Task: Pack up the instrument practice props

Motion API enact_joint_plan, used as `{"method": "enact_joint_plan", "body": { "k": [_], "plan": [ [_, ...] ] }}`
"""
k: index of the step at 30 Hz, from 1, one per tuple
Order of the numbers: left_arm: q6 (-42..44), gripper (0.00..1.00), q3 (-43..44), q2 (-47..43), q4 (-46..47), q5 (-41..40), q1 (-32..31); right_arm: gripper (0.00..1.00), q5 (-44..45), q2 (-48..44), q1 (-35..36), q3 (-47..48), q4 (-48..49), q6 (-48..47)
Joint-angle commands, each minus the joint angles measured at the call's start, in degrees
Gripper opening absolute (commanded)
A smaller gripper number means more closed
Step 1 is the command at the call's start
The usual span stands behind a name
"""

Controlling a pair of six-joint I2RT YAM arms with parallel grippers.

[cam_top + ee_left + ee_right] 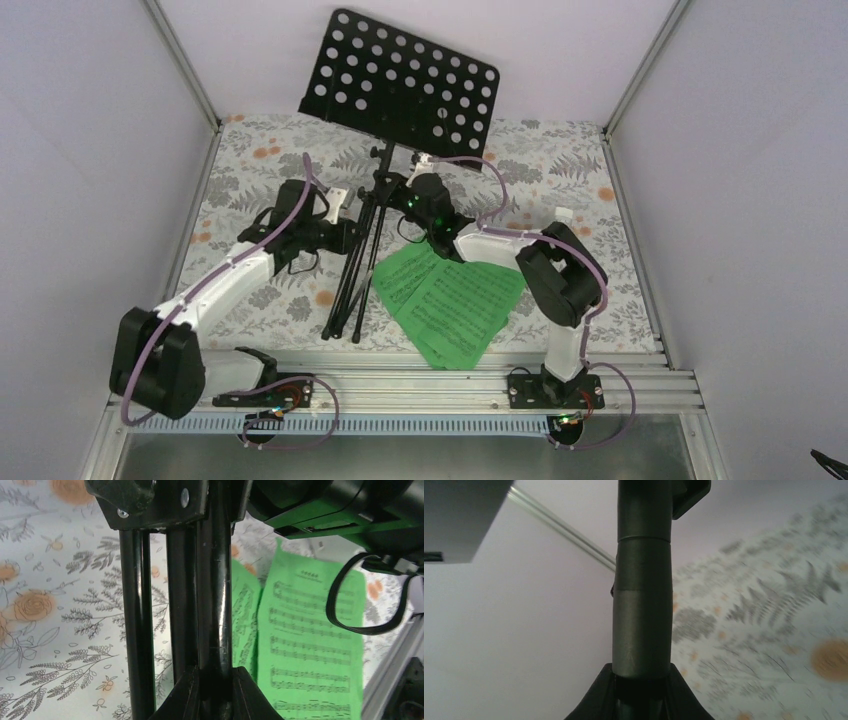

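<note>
The upper pole is still slanted clear above the floral cloth [724, 652], which lies below my right gripper. My right gripper will next lower the pole down onto the cloth and let go.
The black music stand [372, 215] is held slanting over the floral cloth with its legs folded together, its round-holed desk [405, 85] raised at the top. My left gripper [355, 232] is shut on the stand's pole [216, 605], just below the leg collar. My right gripper [405, 192] is shut on the upper pole [642, 610], under the desk. Green sheet-music pages [450, 300] lie flat on the cloth in front of the stand, also in the left wrist view [310, 645]. A small white object [339, 196] shows by my left wrist; I cannot tell what it is.
The floral cloth [270, 150] covers the table between pale walls. A metal rail [420, 385] runs along the near edge, with both arm bases on it. The right arm's green-lit body [340, 515] hangs close above the pages.
</note>
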Motion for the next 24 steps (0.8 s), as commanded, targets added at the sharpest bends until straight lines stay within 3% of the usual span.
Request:
{"method": "enact_joint_plan", "body": {
  "k": [1, 6, 19, 24],
  "plan": [
    [2.36, 0.02, 0.44, 3.97, 14.16, -2.14, -0.51, 0.04, 4.67, 1.79, 0.16, 0.33, 1.06, -3.05],
    [3.43, 0.04, 0.38, 9.62, 14.8, -7.12, -1.54, 0.04, 7.8, 3.98, 0.11, -0.03, -0.97, -1.85],
    [3.53, 0.52, -5.45, 12.77, 19.44, -4.87, -2.01, 0.04, 11.56, 7.16, -0.55, -1.96, -0.04, -0.84],
    [2.36, 0.61, -7.31, 11.33, 22.0, -5.29, -2.01, 0.04, 11.69, 9.04, -0.85, -0.86, -1.31, -0.77]
  ]
}}
